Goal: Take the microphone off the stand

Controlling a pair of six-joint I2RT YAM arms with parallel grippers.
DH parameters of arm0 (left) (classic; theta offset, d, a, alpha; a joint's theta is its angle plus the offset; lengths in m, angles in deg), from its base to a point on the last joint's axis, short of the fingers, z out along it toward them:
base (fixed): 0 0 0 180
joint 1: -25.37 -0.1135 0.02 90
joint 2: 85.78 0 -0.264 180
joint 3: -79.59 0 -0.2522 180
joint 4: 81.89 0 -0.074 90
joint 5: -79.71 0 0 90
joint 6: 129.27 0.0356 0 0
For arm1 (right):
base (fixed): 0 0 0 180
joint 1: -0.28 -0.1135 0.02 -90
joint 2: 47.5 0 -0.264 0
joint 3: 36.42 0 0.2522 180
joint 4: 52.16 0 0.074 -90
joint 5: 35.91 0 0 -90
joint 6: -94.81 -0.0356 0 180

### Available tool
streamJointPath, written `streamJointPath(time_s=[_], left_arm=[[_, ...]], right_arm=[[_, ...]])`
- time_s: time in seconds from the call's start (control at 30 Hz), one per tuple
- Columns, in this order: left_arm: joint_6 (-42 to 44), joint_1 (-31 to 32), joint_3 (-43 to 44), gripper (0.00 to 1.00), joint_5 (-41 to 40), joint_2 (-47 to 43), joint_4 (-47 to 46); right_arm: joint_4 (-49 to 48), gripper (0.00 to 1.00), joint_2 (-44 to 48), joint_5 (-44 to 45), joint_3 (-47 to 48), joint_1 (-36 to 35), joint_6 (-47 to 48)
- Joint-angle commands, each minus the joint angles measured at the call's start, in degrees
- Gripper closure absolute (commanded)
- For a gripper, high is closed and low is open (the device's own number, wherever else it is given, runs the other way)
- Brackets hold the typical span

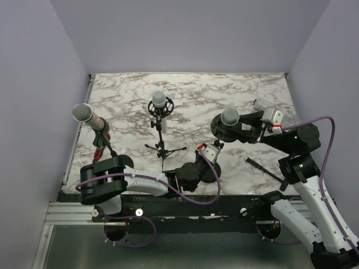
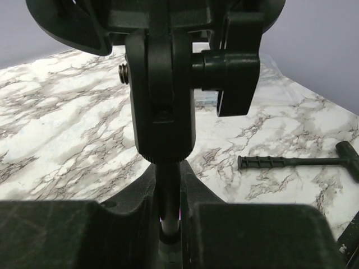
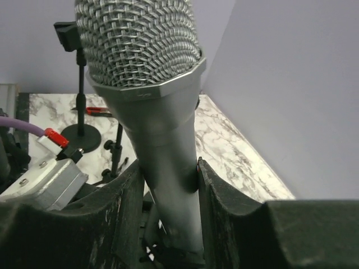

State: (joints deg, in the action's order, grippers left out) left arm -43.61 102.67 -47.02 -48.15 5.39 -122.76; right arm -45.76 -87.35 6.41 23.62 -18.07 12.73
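The right gripper lifts the microphone from the clip next, carries it outward and lowers it, then releases it on the far tabletop, as that part is empty.
A grey microphone with a mesh head (image 3: 140, 45) stands in the clip of a black stand (image 2: 162, 101); in the top view it (image 1: 229, 116) is at the right of the middle. My right gripper (image 3: 168, 179) is shut on the microphone's body, one finger on each side; it also shows in the top view (image 1: 240, 124). My left gripper (image 2: 168, 207) is shut on the stand's thin pole just under the clip joint, and in the top view (image 1: 202, 166) it is above the stand's round base.
Two other microphones stand on their own stands: one at the left (image 1: 84, 112) with a round base, one in a shock mount (image 1: 159, 100) at the middle. A black hammer (image 1: 265, 168) lies on the marble table (image 1: 196, 95) at the right. Grey walls close three sides.
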Motion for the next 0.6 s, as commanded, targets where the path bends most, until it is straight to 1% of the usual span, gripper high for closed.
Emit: streamJointPath(time_s=[0.0, 0.1, 0.2, 0.27, 0.33, 0.37, 0.47, 0.57], left_arm=[[-1.90, -0.20, -0.77, 0.96, 1.04, 1.41, 5.66], [-1.90, -0.22, -0.61, 0.96, 1.03, 1.77, 5.73], [-2.08, -0.21, -0.61, 0.96, 1.10, 2.05, 5.81], [-2.40, -0.20, -0.77, 0.96, 1.22, 1.92, 5.81], [-2.49, -0.17, -0.88, 0.96, 1.14, 1.74, 6.17], [-2.52, -0.17, -0.80, 0.94, 1.21, 1.44, 6.50], [-3.65, -0.21, 0.45, 0.57, 0.87, 0.49, 10.33], [-4.31, -0.22, 1.06, 0.45, 1.70, -1.04, 13.06]], right_arm=[[-0.14, 0.65, -0.31, -3.38, 4.68, -0.36, -0.70], [-1.87, 0.74, -0.66, -4.08, 7.45, -0.36, -3.13], [-3.14, 0.85, -1.42, -2.74, 10.67, -0.33, -5.17], [-5.38, 0.94, -1.70, 0.95, 12.79, -0.37, -7.66], [-7.94, 0.96, -2.00, 7.22, 14.57, -0.37, -11.76], [-8.86, 0.96, -2.24, 11.26, 15.34, -0.36, -13.38], [-8.34, 0.99, -3.30, 26.03, 18.39, -0.34, -18.09], [-5.02, 0.99, -4.96, 41.19, 20.95, -0.37, -20.47]])
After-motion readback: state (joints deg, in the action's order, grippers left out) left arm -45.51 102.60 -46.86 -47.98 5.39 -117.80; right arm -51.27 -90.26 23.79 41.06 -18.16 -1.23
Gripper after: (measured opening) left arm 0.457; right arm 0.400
